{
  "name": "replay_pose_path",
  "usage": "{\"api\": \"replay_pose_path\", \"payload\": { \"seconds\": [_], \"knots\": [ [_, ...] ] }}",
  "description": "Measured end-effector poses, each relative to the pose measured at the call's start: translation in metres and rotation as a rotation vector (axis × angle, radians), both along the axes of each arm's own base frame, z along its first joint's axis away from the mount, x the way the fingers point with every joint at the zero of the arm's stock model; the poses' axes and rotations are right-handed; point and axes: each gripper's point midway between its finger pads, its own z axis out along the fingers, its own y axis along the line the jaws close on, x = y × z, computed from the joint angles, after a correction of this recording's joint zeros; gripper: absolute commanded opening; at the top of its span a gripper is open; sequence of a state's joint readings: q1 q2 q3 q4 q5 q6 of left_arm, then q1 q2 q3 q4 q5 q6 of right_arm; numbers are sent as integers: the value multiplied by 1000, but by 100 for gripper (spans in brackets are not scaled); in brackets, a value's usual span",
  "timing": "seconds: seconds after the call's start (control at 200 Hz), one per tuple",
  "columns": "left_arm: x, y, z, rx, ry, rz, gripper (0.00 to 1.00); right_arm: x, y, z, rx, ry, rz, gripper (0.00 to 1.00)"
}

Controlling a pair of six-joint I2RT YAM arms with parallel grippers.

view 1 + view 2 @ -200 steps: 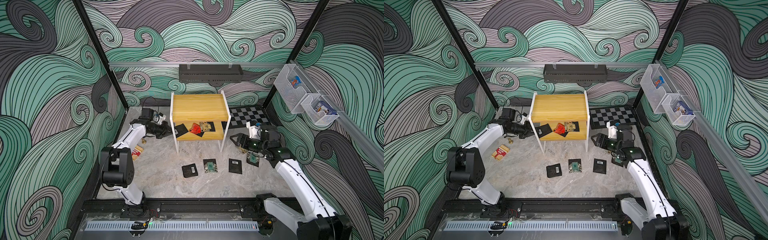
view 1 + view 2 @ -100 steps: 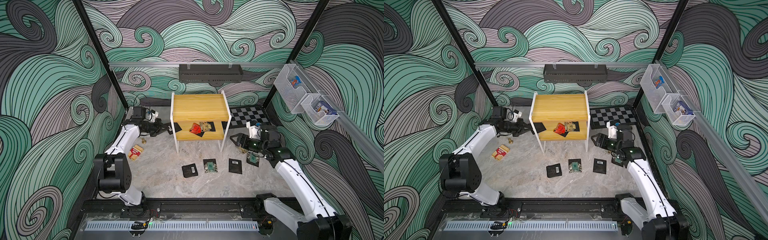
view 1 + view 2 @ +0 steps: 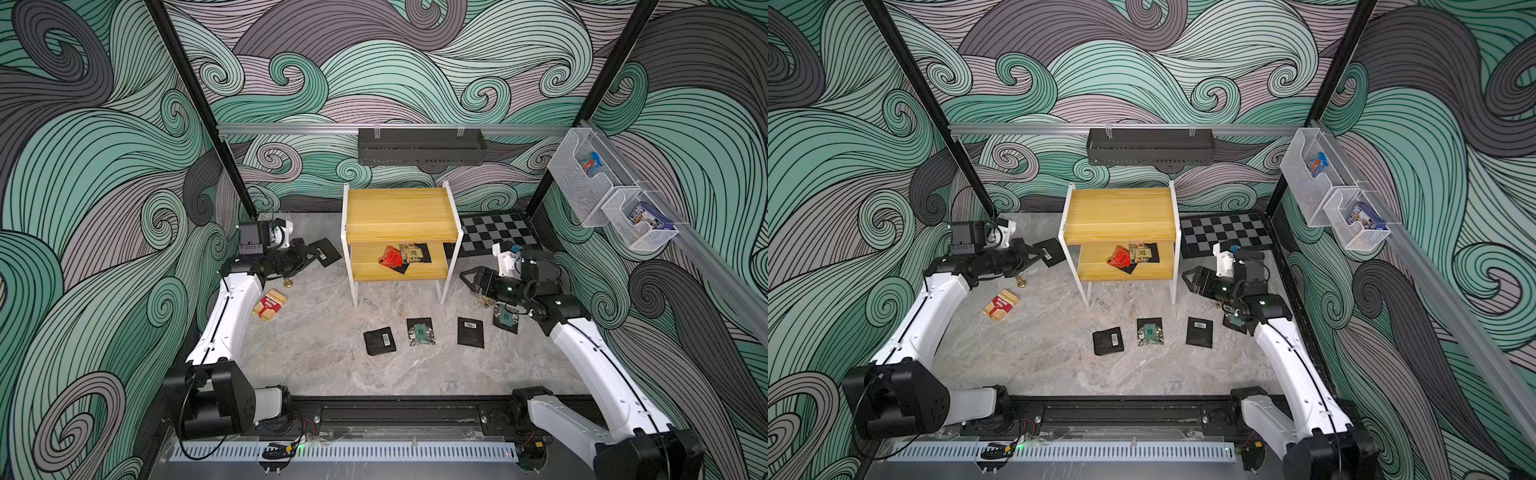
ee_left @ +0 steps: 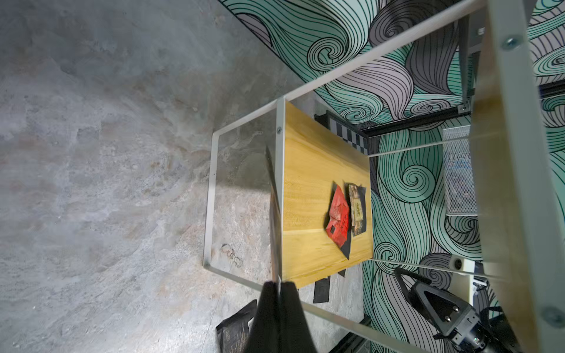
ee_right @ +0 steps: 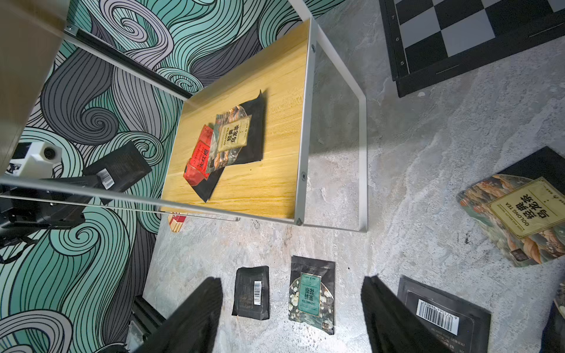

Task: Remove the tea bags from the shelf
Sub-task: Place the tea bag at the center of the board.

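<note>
My left gripper draws back and down next to release onto the clear floor [image 3: 342,335] beside the row's nearest tea bag, at a spot below it, nearer my base.
The shelf [image 3: 399,212] [image 3: 1119,212] stands at the back middle. On its lower board lie a red tea bag [image 3: 390,256] [image 5: 200,159] and a tan one [image 3: 412,252] [image 4: 356,207] over black ones. My left gripper [image 3: 313,255] [image 4: 279,284] is shut on a black, barcode-labelled tea bag [image 3: 326,257] [image 3: 1050,251], held in the air just left of the shelf. My right gripper [image 3: 467,278] [image 5: 292,279] hangs open and empty to the right of the shelf. Several tea bags [image 3: 379,340] [image 5: 312,293] lie on the floor in front.
A red-and-tan striped box [image 3: 270,304] and a small brass piece [image 3: 287,284] lie by the left arm. A checkerboard [image 3: 494,232] lies behind the right arm. A black wall tray [image 3: 420,145] hangs above the shelf, wire baskets [image 3: 598,183] on the right wall.
My left gripper has drawn back to the left, carrying the black tea bag off the lower board and clear of the frame. The right arm has not moved.
</note>
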State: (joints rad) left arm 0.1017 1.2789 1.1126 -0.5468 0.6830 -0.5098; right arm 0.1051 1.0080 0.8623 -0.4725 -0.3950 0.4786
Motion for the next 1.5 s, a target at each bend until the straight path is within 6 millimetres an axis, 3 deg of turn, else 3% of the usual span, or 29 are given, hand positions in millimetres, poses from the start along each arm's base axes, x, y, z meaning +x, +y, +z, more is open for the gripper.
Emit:
{"api": "replay_pose_path", "payload": {
  "seconds": [0.38,0.7,0.951,1.281,1.501],
  "knots": [
    [-58,-7,-63,-29,183,4,0,0,0,0,1,0,1,76],
    [-110,-30,-116,-59,356,-49,0,0,0,0,1,-1,1,76],
    [-120,-41,-130,-25,429,-69,0,0,0,0,1,0,1,76],
    [-127,-36,-160,41,564,-32,5,-1,0,2,1,-8,0,76],
    [-132,-32,-168,70,611,-14,10,-1,0,1,-2,-8,1,76]
  ]
}}
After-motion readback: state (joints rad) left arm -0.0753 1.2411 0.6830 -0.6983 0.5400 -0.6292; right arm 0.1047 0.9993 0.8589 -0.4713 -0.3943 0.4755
